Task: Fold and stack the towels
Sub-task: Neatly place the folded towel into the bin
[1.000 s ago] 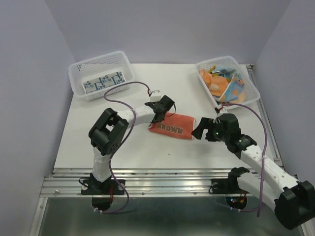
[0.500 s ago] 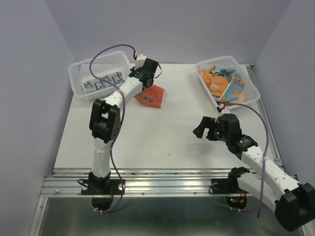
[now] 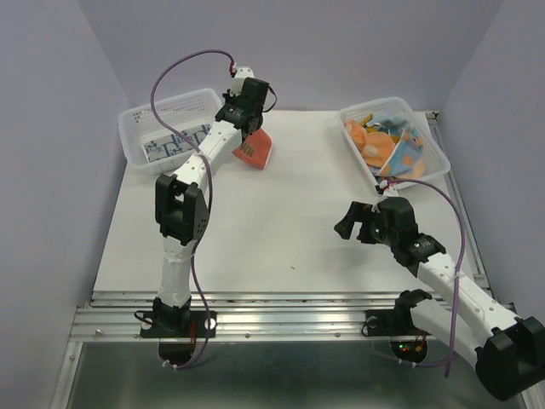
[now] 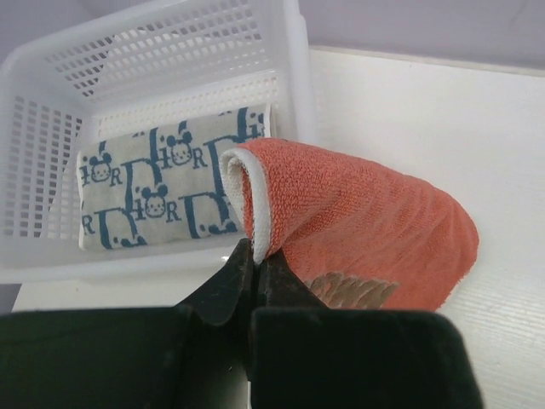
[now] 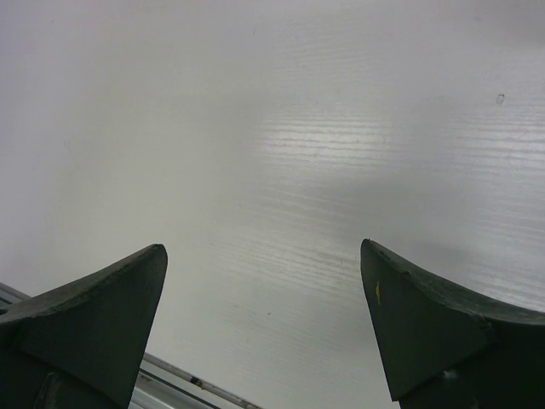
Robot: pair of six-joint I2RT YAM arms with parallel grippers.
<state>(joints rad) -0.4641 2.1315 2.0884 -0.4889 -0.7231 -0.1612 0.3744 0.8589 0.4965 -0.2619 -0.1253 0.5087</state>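
Note:
The orange-red towel's corner goes left in the top view in my left gripper to the flat patterned towel below next, then comes down and gets released.
A folded orange-red towel (image 4: 366, 230) (image 3: 254, 151) hangs from my left gripper (image 4: 256, 256) (image 3: 247, 128), which is shut on its white-edged corner just right of the left basket (image 3: 174, 109). Inside that basket a folded blue-white patterned towel (image 4: 162, 183) (image 3: 174, 141) lies flat. Several crumpled towels (image 3: 387, 141) in orange, yellow and light blue fill the right basket (image 3: 436, 162). Over bare table at the right front, my right gripper (image 5: 264, 264) (image 3: 347, 223) stands open with nothing between its fingers.
The white table (image 3: 272, 230) ends at a metal rail (image 3: 281, 298) along the near edge. The two perforated baskets stand at the back left and back right corners. A purple cable (image 3: 183, 72) arcs above the left arm.
My left gripper has lifted the folded orange-red towel from the table's middle and carried it to the back left, beside the left basket. The right arm has stayed where it was.

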